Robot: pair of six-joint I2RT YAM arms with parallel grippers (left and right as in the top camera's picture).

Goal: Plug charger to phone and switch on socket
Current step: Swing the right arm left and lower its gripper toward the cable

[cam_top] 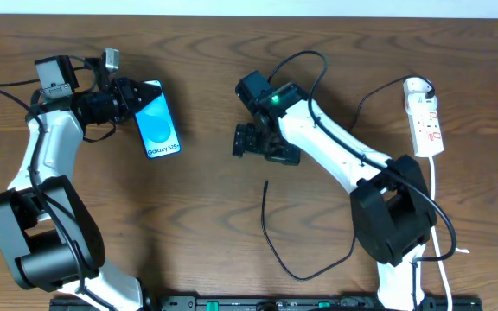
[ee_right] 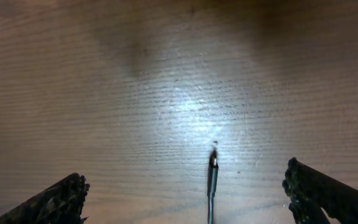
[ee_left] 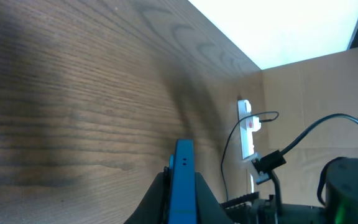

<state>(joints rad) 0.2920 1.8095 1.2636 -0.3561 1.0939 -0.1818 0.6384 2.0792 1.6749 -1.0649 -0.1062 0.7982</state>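
The charger plug tip is on the wood, nearer the robot's base than the gripper's fingers, so the right gripper will next lower and move back over the plug tip.
My left gripper (cam_top: 134, 97) is shut on the phone (cam_top: 158, 123) at its top end; the blue-and-white screen faces up at the table's left. In the left wrist view the phone's blue edge (ee_left: 183, 180) sits between the jaws (ee_left: 183, 196). My right gripper (cam_top: 247, 141) is open and empty at the table's middle. The charger cable's plug tip (cam_top: 266, 183) lies on the wood just in front of it, and shows between the open fingers (ee_right: 188, 186) in the right wrist view (ee_right: 213, 163). The socket (cam_top: 426, 117) lies at the far right with the white adapter (cam_top: 424, 86) in its far end.
The black cable (cam_top: 294, 272) loops near the front edge and runs under my right arm toward the socket. The white cord (cam_top: 439, 216) trails from the socket to the front right. The socket also shows in the left wrist view (ee_left: 246, 127). A cardboard wall (ee_left: 316, 87) stands beyond it.
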